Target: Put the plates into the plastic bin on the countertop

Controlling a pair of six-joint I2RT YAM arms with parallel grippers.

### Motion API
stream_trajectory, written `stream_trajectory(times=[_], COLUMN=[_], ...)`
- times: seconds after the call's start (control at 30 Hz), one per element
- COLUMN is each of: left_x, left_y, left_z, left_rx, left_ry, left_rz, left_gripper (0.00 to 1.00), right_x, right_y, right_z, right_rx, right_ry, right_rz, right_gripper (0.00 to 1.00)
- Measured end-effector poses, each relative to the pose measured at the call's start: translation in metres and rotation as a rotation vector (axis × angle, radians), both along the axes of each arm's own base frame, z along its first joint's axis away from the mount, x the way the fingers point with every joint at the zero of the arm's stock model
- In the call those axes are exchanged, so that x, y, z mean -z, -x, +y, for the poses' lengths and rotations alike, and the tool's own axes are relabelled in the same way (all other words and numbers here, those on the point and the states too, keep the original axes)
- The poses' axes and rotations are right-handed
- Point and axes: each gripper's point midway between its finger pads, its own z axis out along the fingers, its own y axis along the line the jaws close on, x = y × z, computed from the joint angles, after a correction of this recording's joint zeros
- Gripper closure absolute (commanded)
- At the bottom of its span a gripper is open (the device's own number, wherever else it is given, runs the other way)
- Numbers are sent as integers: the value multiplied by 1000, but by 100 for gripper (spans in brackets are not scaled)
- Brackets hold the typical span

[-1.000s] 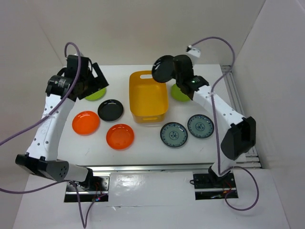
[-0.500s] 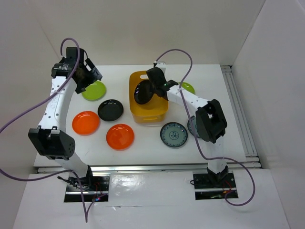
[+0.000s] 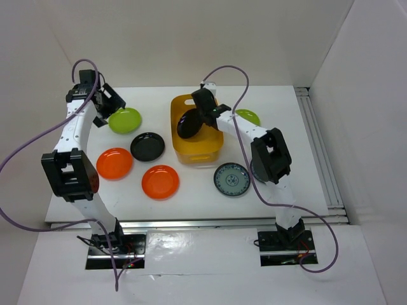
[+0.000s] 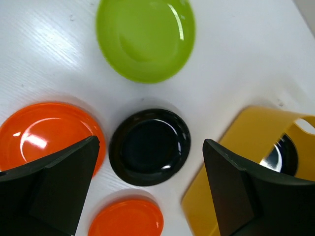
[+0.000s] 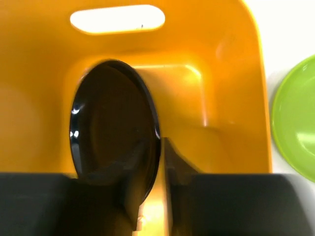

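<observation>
My left gripper needs to go down, wide open, over the edge of the lime green plate that is away from the bin, because that edge is uncovered and has bare tabletop next to it.
The yellow plastic bin (image 3: 219,145) stands mid-countertop. Inside it a black plate (image 3: 188,124) stands on edge, between the jaws of my right gripper (image 3: 200,117). In the right wrist view that black plate (image 5: 113,123) rests against the left finger, and a thin gap shows between its rim and the right finger (image 5: 178,168). My left gripper (image 3: 107,108) hangs wide open and empty above the left plates. Below it lie a lime green plate (image 4: 145,37), a black plate (image 4: 149,146) and two orange plates (image 4: 44,132) (image 4: 125,219).
A blue-and-white plate (image 3: 231,180) lies in front of the bin, to its right. A second lime green plate (image 3: 248,117) lies right of the bin, close to its wall (image 5: 221,73). The right arm's elbow hangs over the table beside the blue-and-white plate. White walls enclose the countertop.
The right arm swung the black plate from above the bin's far corner down into the bin, and its jaws have parted a little. The left arm came down over the left plates.
</observation>
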Motion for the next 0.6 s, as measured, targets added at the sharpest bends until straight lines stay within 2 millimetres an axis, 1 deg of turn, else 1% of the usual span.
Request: stream_trajectory(times=[0.03, 0.1, 0.17, 0.23, 0.33, 0.4, 0.47, 0.53, 0.6], left_x=[9, 27, 40, 49, 62, 71, 81, 94, 106], left_y=[0, 2, 3, 2, 0, -3, -7, -12, -15], left_z=[8, 25, 39, 52, 61, 63, 64, 65, 65], left_rx=[-16, -50, -81, -106, -120, -119, -115, -105, -90], left_ry=[8, 26, 37, 46, 61, 73, 86, 101, 111], left_rz=[17, 49, 72, 84, 99, 109, 118, 126, 130], left_gripper=[0, 0, 0, 0, 0, 0, 2, 2, 3], right_x=[0, -7, -18, -36, -63, -79, -98, -124, -150], right_y=[-1, -5, -9, -15, -20, -15, -8, 3, 20], right_z=[1, 2, 3, 5, 10, 12, 17, 22, 25], right_rx=[0, -2, -5, -9, -19, -27, -44, -67, -106], right_ry=[-1, -1, 1, -7, -19, -23, -35, -59, -94], right_rz=[0, -14, -30, -64, -116, -138, -163, -197, -222], right_gripper=[61, 41, 21, 0, 0, 0, 0, 0, 0])
